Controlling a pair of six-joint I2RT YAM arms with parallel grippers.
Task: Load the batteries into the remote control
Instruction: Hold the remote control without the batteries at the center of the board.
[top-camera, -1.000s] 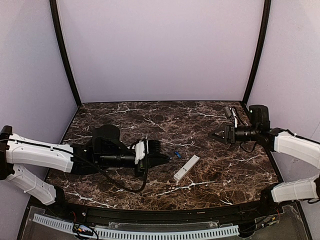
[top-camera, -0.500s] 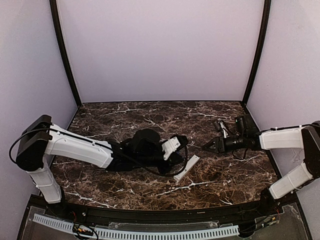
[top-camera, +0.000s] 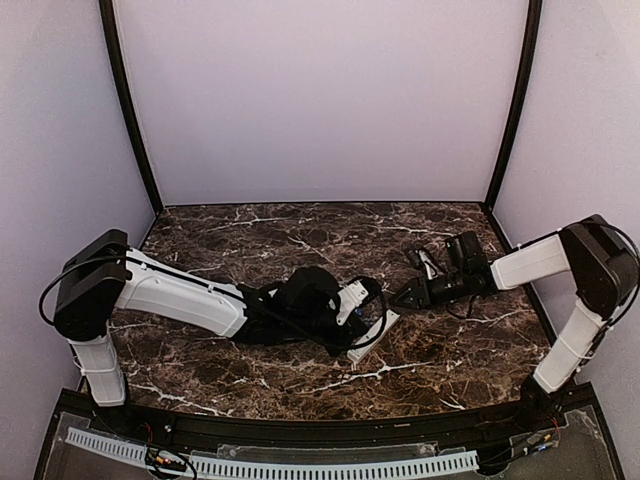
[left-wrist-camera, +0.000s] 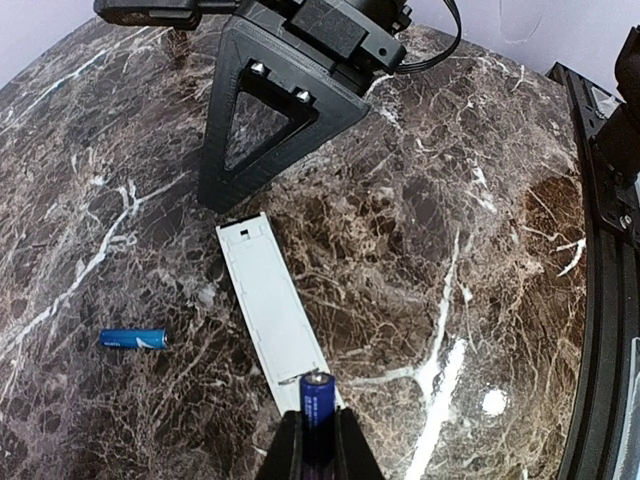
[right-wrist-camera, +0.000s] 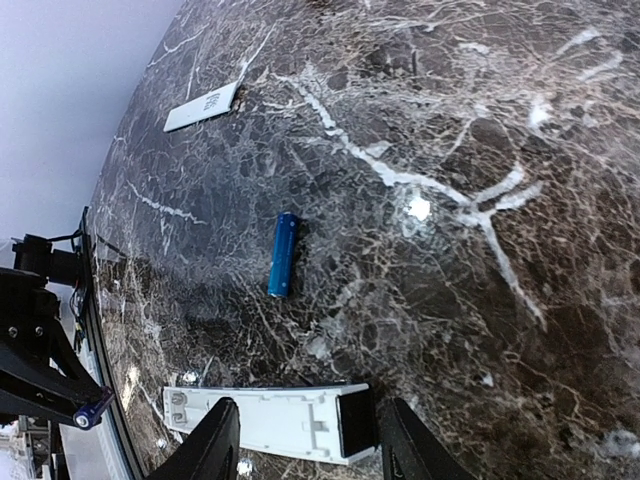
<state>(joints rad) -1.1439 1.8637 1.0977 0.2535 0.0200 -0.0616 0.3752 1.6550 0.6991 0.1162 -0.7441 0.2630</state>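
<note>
My left gripper moves down onto the remote's near end (top-camera: 358, 354) (left-wrist-camera: 290, 396) next and releases the blue battery inside, as the bay beneath faces up and lies open.
The white remote control (left-wrist-camera: 268, 300) lies flat on the marble with its battery bay facing up; it also shows in the top view (top-camera: 360, 350). My left gripper (left-wrist-camera: 318, 432) is shut on a blue battery (left-wrist-camera: 318, 395), held just above the remote's near end. A second blue battery (left-wrist-camera: 133, 339) lies loose to the left of the remote and shows in the right wrist view (right-wrist-camera: 283, 254). My right gripper (right-wrist-camera: 310, 445) is open, its fingers on either side of the remote's dark end (right-wrist-camera: 355, 425), apart from it.
A small flat white piece (right-wrist-camera: 203, 106) lies alone on the marble beyond the loose battery. The black table-edge rail (left-wrist-camera: 605, 300) runs along the right of the left wrist view. The left arm (top-camera: 180, 295) stretches across the table's middle.
My left arm has swung right, bringing its gripper with the battery over the remote. My right gripper has moved left and down to the remote's far end.
</note>
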